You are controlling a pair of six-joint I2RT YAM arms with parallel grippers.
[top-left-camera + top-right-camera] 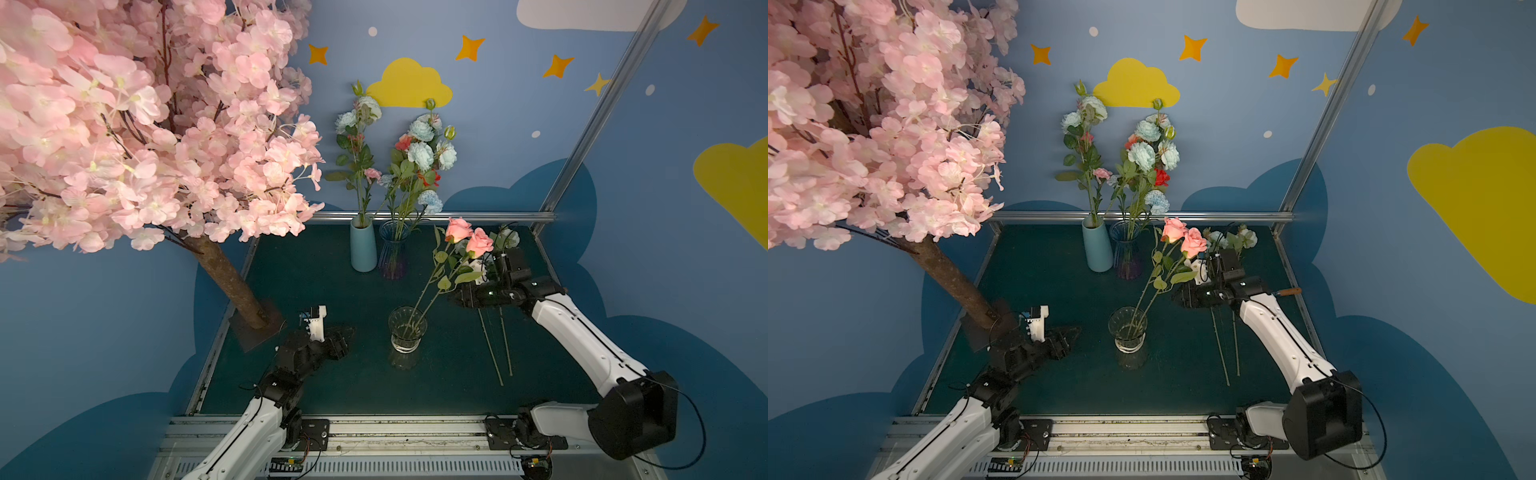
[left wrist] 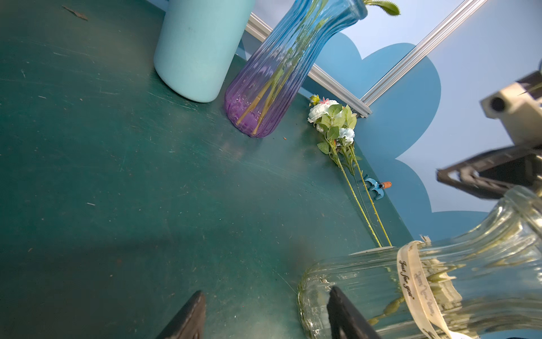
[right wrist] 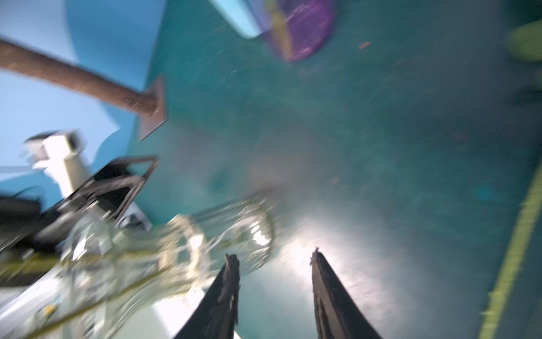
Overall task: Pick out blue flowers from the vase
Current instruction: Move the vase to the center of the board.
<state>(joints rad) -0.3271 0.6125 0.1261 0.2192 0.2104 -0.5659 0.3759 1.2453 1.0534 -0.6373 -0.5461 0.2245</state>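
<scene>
I will next move my right gripper back toward the glass vase, onto the vase's rim on the side of the blue flowers' stems, because the flowers are already on the mat.
The clear glass vase (image 1: 407, 328) (image 1: 1128, 332) stands mid-table and holds two pink roses (image 1: 467, 237). Two blue flowers (image 1: 509, 237) (image 2: 331, 117) lie flat on the mat to its right, their stems (image 1: 494, 353) running toward the front. My right gripper (image 1: 459, 297) (image 3: 272, 258) hovers over those stems beside the rose stalks, open, with nothing between its fingers; its wrist view is blurred. My left gripper (image 1: 347, 332) (image 2: 264, 305) sits low to the left of the vase (image 2: 440, 281), open and empty.
A light blue vase (image 1: 363, 249) and a blue-purple glass vase (image 1: 394, 253) stand at the back with more blue, pink and red flowers (image 1: 428, 153). The pink blossom tree (image 1: 232, 282) fills the left side. A small blue tool (image 2: 375, 187) lies by the right edge.
</scene>
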